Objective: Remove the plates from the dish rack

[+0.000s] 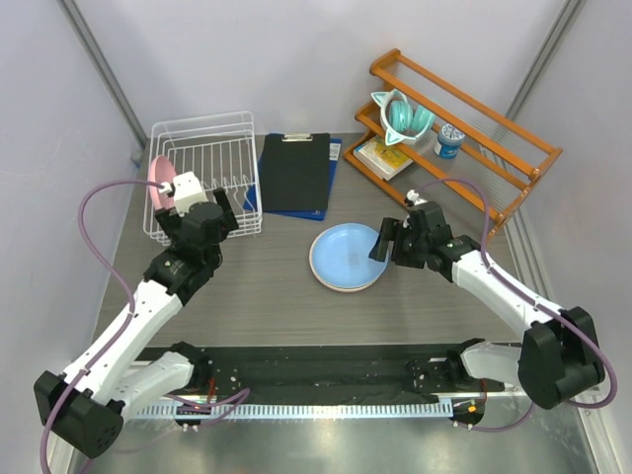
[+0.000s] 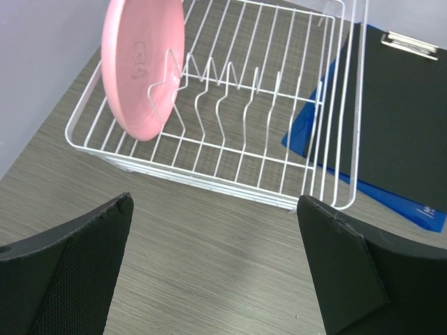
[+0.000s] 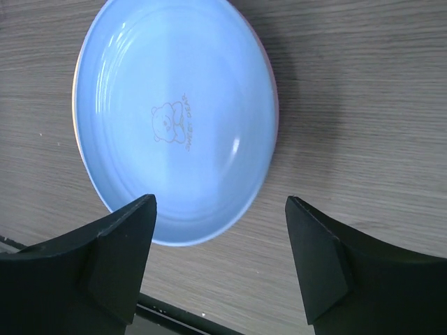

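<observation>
The left gripper moves outward and to the left in the top view onto the pink plate's near rim [image 1: 157, 201] [image 2: 114, 87] next, which stands clear of the rack's wires.
The white wire dish rack [image 1: 202, 124] stands at the back left and also shows in the left wrist view [image 2: 230, 184]. A pink plate [image 1: 158, 176] stands upright on edge between the prongs at its left end [image 2: 143, 66]. The light blue plate [image 1: 346, 255] lies face up at the table's middle, with a sliver of another plate's rim showing under it; it fills the right wrist view [image 3: 174, 118]. My left gripper [image 1: 227, 209] is open and empty just in front of the rack [image 2: 214, 202]. My right gripper [image 1: 390, 234] is open and empty above the blue plate's right edge [image 3: 220, 202].
A black clipboard [image 1: 294, 173] on a blue folder lies right of the rack. An orange wooden shelf rack [image 1: 464, 128] at the back right holds a teal cup [image 1: 405, 115], a can [image 1: 449, 140] and a booklet [image 1: 385, 156]. A black mat [image 1: 316, 370] lines the near edge.
</observation>
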You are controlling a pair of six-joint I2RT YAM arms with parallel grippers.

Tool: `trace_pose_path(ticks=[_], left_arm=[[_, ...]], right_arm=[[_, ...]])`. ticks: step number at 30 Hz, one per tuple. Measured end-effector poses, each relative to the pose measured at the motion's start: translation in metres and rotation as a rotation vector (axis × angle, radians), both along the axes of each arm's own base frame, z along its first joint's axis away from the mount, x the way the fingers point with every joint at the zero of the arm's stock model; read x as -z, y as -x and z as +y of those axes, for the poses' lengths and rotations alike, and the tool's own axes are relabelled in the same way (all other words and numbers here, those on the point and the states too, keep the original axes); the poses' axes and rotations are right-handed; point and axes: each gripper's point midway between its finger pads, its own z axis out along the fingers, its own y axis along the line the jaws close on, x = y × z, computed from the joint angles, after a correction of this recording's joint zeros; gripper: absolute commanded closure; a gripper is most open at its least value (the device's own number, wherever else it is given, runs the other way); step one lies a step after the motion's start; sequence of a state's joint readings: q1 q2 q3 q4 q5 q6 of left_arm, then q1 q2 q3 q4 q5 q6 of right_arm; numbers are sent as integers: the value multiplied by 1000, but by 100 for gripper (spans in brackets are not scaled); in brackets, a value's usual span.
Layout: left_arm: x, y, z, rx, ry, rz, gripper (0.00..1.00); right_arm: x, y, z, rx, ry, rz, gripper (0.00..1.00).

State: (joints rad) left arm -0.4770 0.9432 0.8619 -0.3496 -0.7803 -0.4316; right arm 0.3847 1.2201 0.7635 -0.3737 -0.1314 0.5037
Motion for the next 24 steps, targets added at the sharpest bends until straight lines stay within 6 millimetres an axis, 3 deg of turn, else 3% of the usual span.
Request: trace_pose_path(ticks=[7, 11, 16, 20, 24], left_arm=[[1, -7, 21, -103, -93, 28, 1], [11, -19, 61, -232, -106, 71, 1], [23, -31, 99, -346, -112, 104, 0], [36, -51, 109, -371, -131, 139, 1], [49, -76, 120, -399, -157, 186, 8]], right_arm=[[-22, -4, -21, 54, 84, -72, 17], [-25, -5, -27, 71, 109, -85, 17], [-12, -6, -31, 68, 150, -54, 17], [6, -7, -30, 58, 174, 0, 17], [18, -10, -24, 41, 167, 28, 18]])
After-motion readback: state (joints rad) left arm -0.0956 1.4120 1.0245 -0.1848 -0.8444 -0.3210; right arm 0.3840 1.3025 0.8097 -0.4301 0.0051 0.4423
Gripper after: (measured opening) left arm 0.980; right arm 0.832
